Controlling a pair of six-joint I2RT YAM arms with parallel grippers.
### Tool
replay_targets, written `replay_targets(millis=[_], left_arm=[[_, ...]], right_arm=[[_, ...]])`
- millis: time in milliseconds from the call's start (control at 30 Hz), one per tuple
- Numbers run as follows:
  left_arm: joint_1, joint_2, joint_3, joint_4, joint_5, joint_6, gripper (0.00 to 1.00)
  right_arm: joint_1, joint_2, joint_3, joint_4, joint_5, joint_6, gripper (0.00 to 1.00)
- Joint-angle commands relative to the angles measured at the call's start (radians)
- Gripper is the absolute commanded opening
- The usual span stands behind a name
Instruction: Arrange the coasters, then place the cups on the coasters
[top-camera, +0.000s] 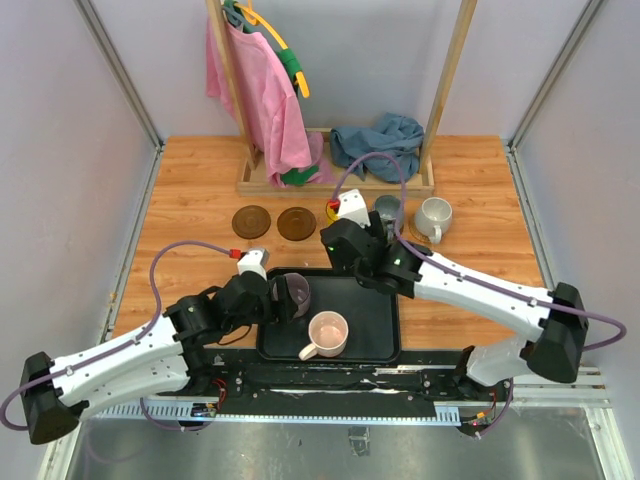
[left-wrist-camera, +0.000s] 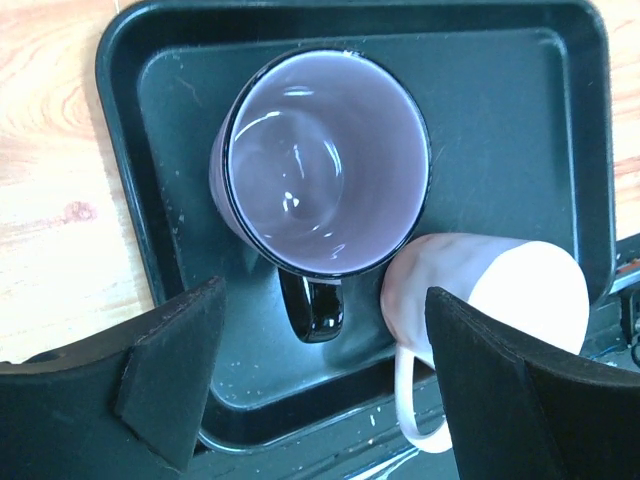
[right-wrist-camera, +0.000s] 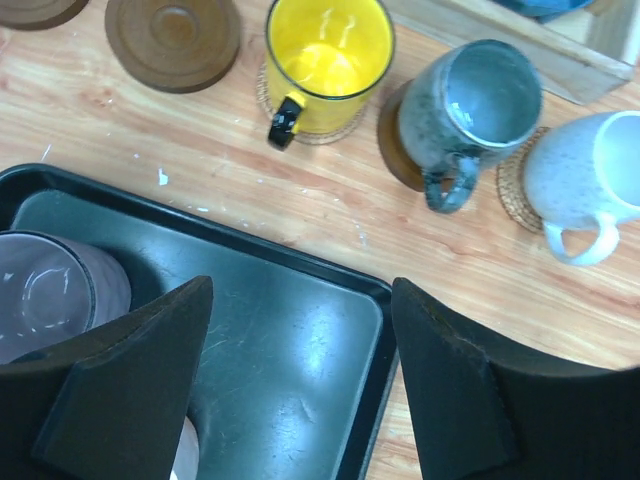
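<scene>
My open fingers have the purple cup's dark handle (left-wrist-camera: 312, 305) lined up between them, so my left gripper needs to go down around it and close on both its sides.
The purple cup (left-wrist-camera: 325, 160) and the pink cup (left-wrist-camera: 480, 290) stand close together in the black tray (left-wrist-camera: 520, 120). My left gripper (left-wrist-camera: 325, 370) is open just above the tray, and the purple cup's dark handle (left-wrist-camera: 312, 305) points into the gap between its fingers. My right gripper (right-wrist-camera: 300, 370) hangs open over the tray's far right corner, holding nothing. Beyond it the yellow cup (right-wrist-camera: 328, 62) sits on a tan coaster, the grey cup (right-wrist-camera: 480, 100) on a dark brown coaster (right-wrist-camera: 392, 140), and the white cup (right-wrist-camera: 590, 180) on a tan coaster (right-wrist-camera: 512, 190). Two dark brown coasters (right-wrist-camera: 172, 40) (top-camera: 251, 220) lie bare.
A wooden rack base (top-camera: 340, 182) with pink (top-camera: 265, 100) and blue cloths (top-camera: 380, 140) stands right behind the row of cups. The tray (top-camera: 375, 335) lies at the near edge, between the two arms. Grey walls close in both sides.
</scene>
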Motion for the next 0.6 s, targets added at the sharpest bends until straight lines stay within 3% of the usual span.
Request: replay_targets(millis=[0, 200, 567], left_arm=[[-0.021, 0.031, 0.008, -0.032, -0.026, -0.058, 0.83], [-0.033, 0.099, 0.009, -0.019, -0.034, -0.062, 0.77], [-0.036, 0.194, -0.026, 0.068, -0.034, -0.039, 0.55]], right_arm=[[-0.012, -0.091, -0.065, 0.027, 0.134, 0.022, 0.74], [-0.015, -0.162, -0.125, 0.064, 0.166, 0.026, 0.75], [-0.017, -0.166, -0.144, 0.066, 0.164, 0.026, 0.76]])
